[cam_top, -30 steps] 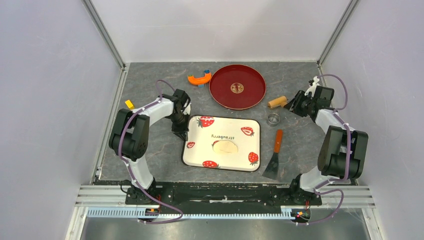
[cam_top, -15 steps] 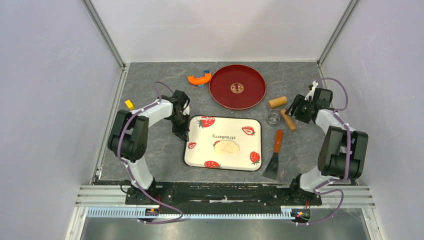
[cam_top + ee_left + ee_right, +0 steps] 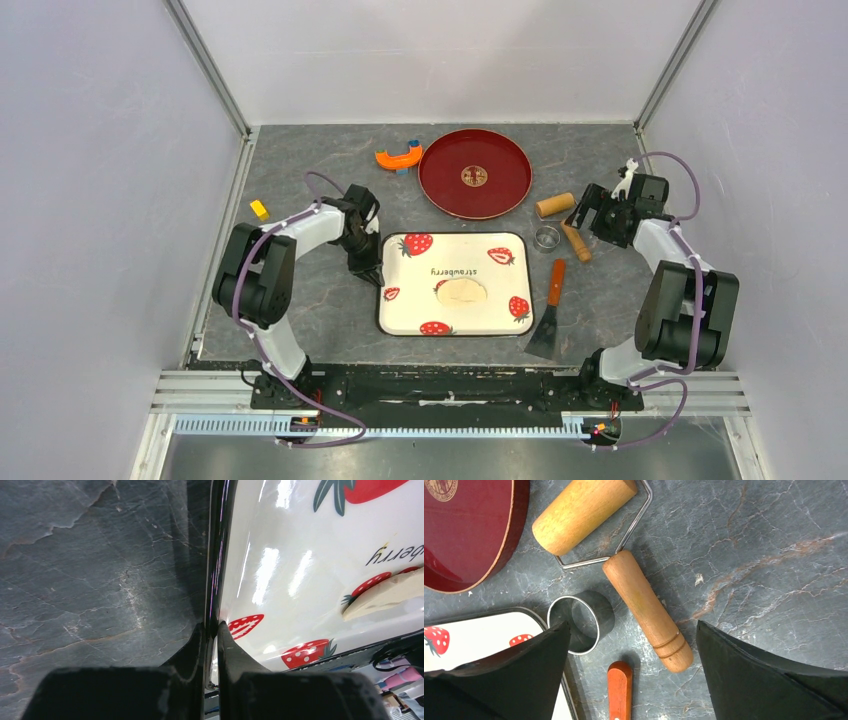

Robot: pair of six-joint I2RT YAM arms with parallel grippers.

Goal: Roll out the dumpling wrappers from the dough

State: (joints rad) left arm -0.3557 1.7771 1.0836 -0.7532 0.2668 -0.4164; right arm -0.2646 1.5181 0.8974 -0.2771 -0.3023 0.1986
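The ring cutter is below and to the left in the top view, with its top open. My right gripper will move down that way next, with its fingers on both sides of the ring cutter's side by the roller (image 3: pixel 558 239) (image 3: pixel 597 632).
One pale, flattened dumpling wrapper (image 3: pixel 462 292) lies on the white strawberry tray (image 3: pixel 455 250); its edge shows in the left wrist view (image 3: pixel 387 594). No lump of dough is in view. My left gripper (image 3: pixel 374 274) is shut on the tray's left rim (image 3: pixel 215 580), one finger outside and one inside. The wooden roller lies on the table right of the tray, its cylinder (image 3: pixel 554 204) pointing to the plate and its handle (image 3: pixel 646 610) free. My right gripper (image 3: pixel 632 624) hangs open just above that handle, holding nothing.
A steel ring cutter (image 3: pixel 546 237) stands between the tray and the roller handle. A scraper with an orange handle (image 3: pixel 555 285) lies right of the tray. A red round plate (image 3: pixel 474 172) and an orange tool (image 3: pixel 398 158) sit at the back, and a small yellow block (image 3: pixel 259 209) lies far left.
My right gripper opened and let go of the roller handle, which now lies on the table. My left gripper slid the tray to the right.
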